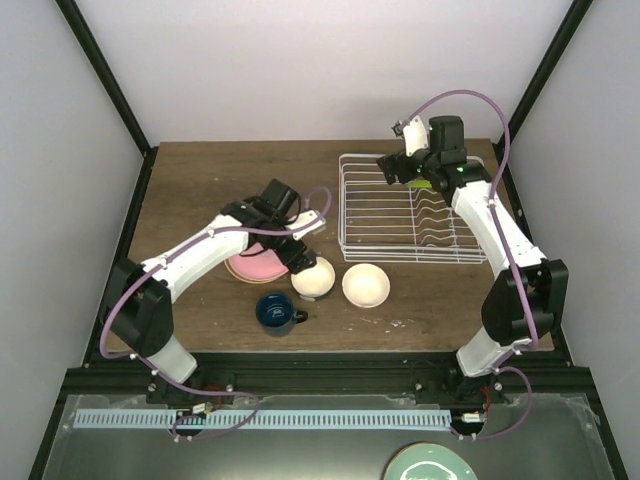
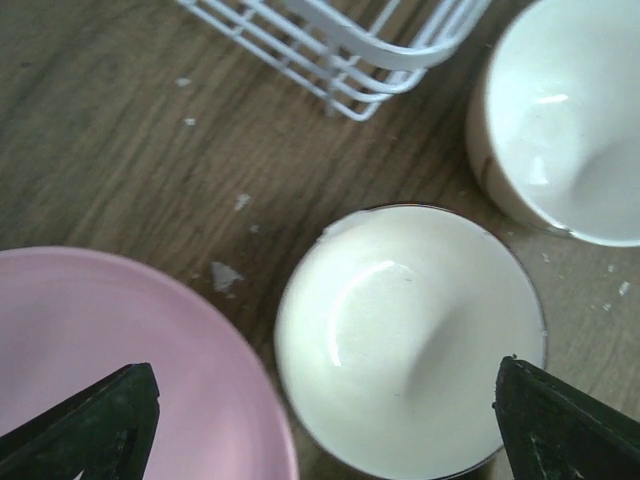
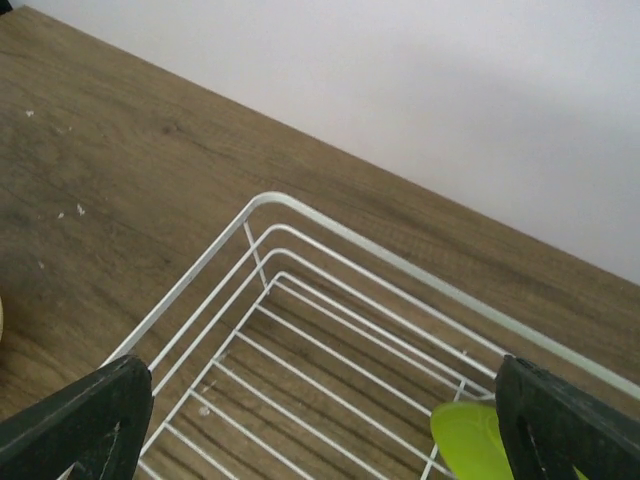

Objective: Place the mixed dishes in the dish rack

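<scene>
Next, my left gripper comes down astride the far rim of the bowl (image 1: 321, 260) by the pink plate (image 1: 252, 264) and closes, since bare tabletop leaves finger room beyond.
The white wire dish rack (image 1: 400, 215) stands at the back right, with a lime green plate (image 1: 421, 183) upright in it. My right gripper (image 1: 396, 168) hovers open above the rack's far left corner (image 3: 262, 205), the lime plate (image 3: 468, 442) beside its right finger. A pink plate (image 1: 252, 264) lies on another plate left of centre. Two cream bowls (image 1: 313, 279) (image 1: 365, 286) sit side by side, and a dark blue mug (image 1: 275, 312) stands in front. My left gripper (image 2: 325, 440) is open low over the left bowl (image 2: 410, 340) and the pink plate's edge (image 2: 120, 330), holding nothing.
The second bowl (image 2: 570, 120) and the rack's near corner (image 2: 345, 60) lie just beyond my left gripper. A pale teal plate (image 1: 430, 466) sits below the table's front edge, by the arm bases. Black frame posts flank the table.
</scene>
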Controlling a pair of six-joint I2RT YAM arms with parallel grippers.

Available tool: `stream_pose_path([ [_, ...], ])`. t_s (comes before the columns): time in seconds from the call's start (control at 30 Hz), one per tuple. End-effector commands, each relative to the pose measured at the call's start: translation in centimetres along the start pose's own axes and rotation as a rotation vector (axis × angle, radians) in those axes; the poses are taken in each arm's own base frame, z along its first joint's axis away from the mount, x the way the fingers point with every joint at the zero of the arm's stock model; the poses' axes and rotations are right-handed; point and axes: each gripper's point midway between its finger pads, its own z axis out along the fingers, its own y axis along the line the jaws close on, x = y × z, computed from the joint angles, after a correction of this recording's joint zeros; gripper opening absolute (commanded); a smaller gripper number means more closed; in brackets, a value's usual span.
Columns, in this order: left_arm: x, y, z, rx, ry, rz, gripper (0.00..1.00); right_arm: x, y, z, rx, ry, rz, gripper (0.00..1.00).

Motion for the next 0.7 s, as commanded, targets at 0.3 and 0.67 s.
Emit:
stream_pose_path([
  [0.3, 0.8, -1.8, 4.1, -0.038, 0.064, 0.153, 0.9, 1.3, 1.2, -3.1, 0.006, -0.011, 0.024, 0.96],
  [0.67, 0.0, -0.8, 7.6, -0.041, 0.061, 0.192, 0.87, 2.2, 1.0, -4.3, 0.048, 0.0, -0.008, 0.96],
])
